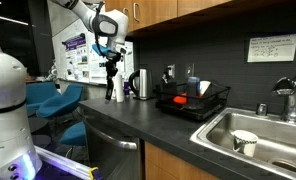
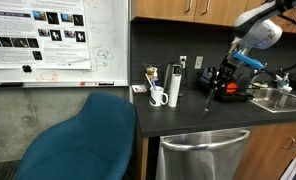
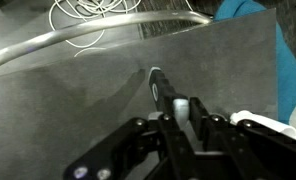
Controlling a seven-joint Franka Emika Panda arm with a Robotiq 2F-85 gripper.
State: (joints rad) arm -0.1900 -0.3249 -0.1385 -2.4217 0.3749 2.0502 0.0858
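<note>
My gripper stays above this spot of the dark grey counter next and opens to release the slim black utensil, since the counter lies close under the utensil's tip.
My gripper is shut on a slim black utensil, whose rounded tip points down at the dark grey counter. In both exterior views the gripper hangs above the counter with the black utensil dangling below it; its tip is near the counter top, and I cannot tell whether it touches. The gripper stands next to a steel kettle and to the left of a black dish rack.
A steel sink with a cup in it lies beyond the rack. A white mug and a white cylinder stand at the counter's end. A blue chair and a dishwasher sit below.
</note>
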